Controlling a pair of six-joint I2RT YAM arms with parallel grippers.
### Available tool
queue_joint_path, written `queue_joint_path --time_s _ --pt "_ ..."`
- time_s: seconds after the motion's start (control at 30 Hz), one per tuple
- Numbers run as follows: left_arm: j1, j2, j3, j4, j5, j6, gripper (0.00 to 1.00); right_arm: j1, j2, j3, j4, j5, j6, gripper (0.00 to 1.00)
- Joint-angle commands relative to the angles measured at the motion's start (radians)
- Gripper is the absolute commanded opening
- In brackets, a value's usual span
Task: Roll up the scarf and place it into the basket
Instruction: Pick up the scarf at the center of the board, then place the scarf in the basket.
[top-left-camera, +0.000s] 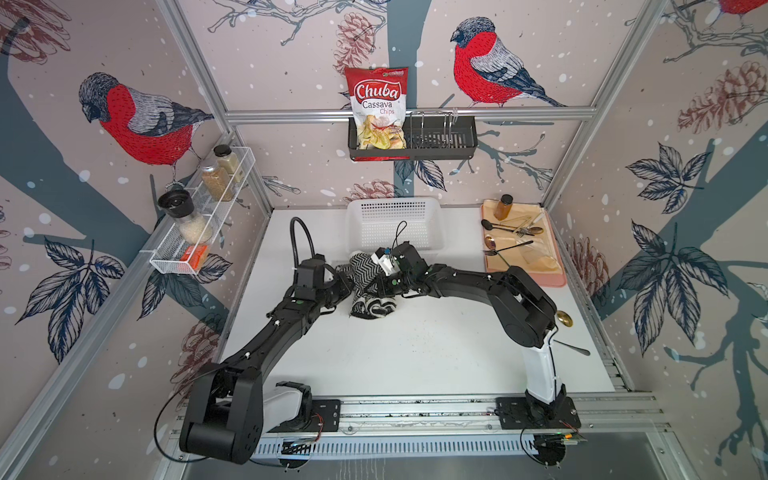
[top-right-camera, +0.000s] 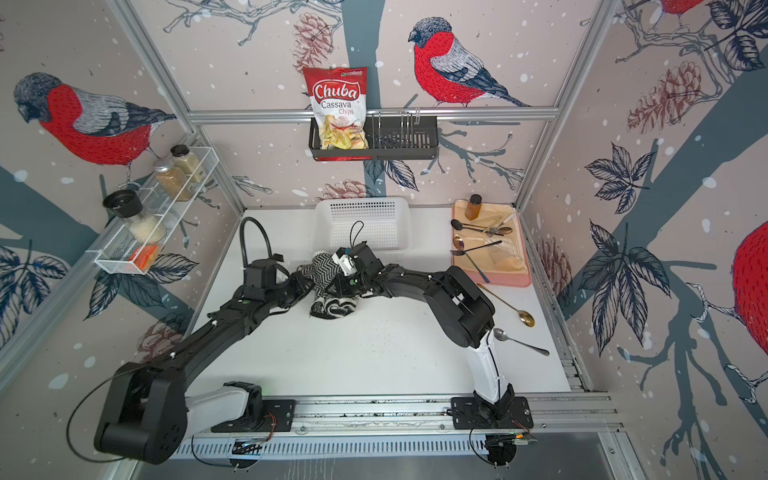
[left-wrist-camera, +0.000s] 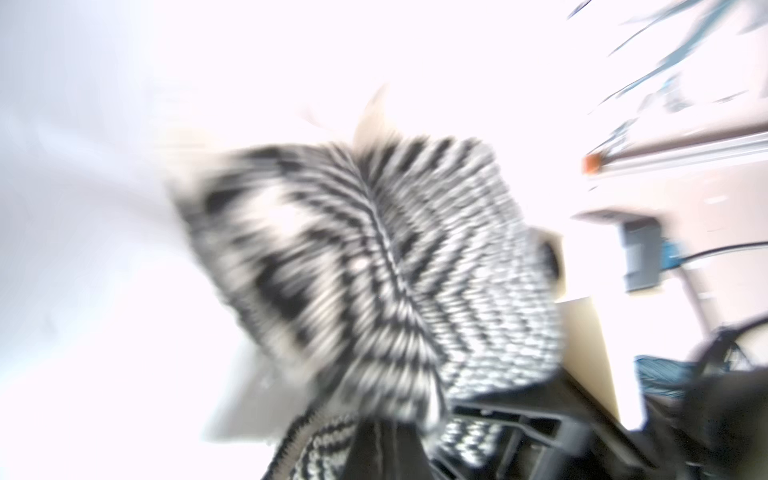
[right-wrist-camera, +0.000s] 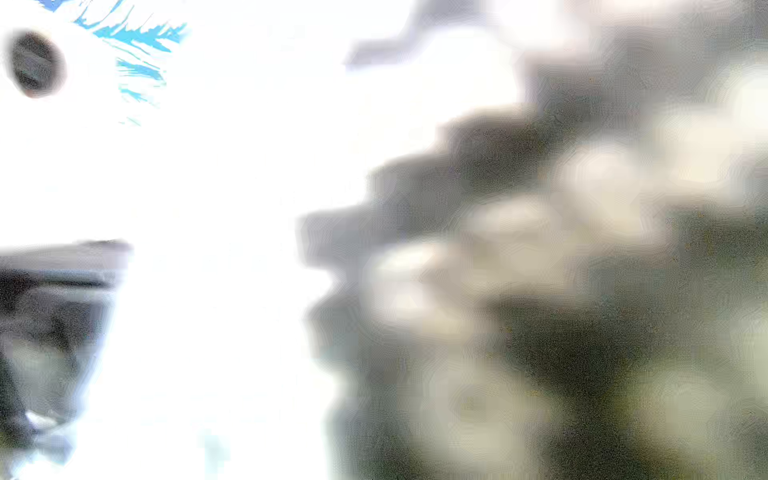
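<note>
My right gripper lifts the scarf (top-left-camera: 368, 291) outward over the basket's near rim next, lowers it inside and releases it, since the empty white basket (top-left-camera: 413, 222) stands outward of it.
The scarf (top-left-camera: 368, 291) (top-right-camera: 332, 301) is a bunched black-and-white bundle held up off the table by my right gripper, just in front of the basket (top-left-camera: 395, 206) (top-right-camera: 361, 204), a white perforated one at the back centre with nothing in it. My left gripper (top-left-camera: 348, 284) (top-right-camera: 308, 282) comes in from the left. In the left wrist view the left gripper (left-wrist-camera: 386, 444) is shut but empty, close to the scarf (left-wrist-camera: 374, 257). My right gripper (top-left-camera: 379, 275) (top-right-camera: 338, 277) is pushed into the bundle from the right, its fingers hidden. The right wrist view shows a blurred scarf (right-wrist-camera: 540, 291) close up on the right, with a washed-out white area to its left.
A pink tray (top-left-camera: 557, 276) with cutlery and a small bottle sits at the back right. Two loose spoons (top-right-camera: 525, 318) (top-right-camera: 519, 340) lie on the table beside the right arm. On the back wall hangs a black rack (top-left-camera: 440, 139) with a chips bag. A white mesh shelf (top-left-camera: 199, 224) with jars is on the left wall.
</note>
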Motion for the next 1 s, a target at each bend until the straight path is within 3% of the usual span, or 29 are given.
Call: queue_joint_path --time_s 0.0,0.23,0.4,0.73,0.93,0.97 --pt "0.038 -0.029 0.051 -0.194 0.004 0.093 0.0 -0.024 -0.027 0.162 -0.294 0.099 -0.166 0.0" --pt "0.049 -0.05 0.047 -0.202 0.016 0.083 0.0 -0.142 0.134 0.606 -0.54 0.219 -0.265 0.0" --pt "0.058 -0.052 0.038 -0.214 0.005 0.093 0.0 -0.197 0.248 0.783 -0.56 0.227 -0.27 0.0" --pt "0.061 -0.017 0.058 -0.206 0.002 0.086 0.0 -0.315 0.298 0.666 -0.28 0.281 -0.098 0.0" --pt "0.061 -0.007 0.072 -0.211 -0.009 0.084 0.0 -0.343 0.411 0.792 -0.39 0.349 -0.042 0.0" --pt "0.061 -0.005 0.073 -0.211 -0.011 0.084 0.0 -0.34 0.421 0.812 -0.415 0.365 -0.044 0.04"
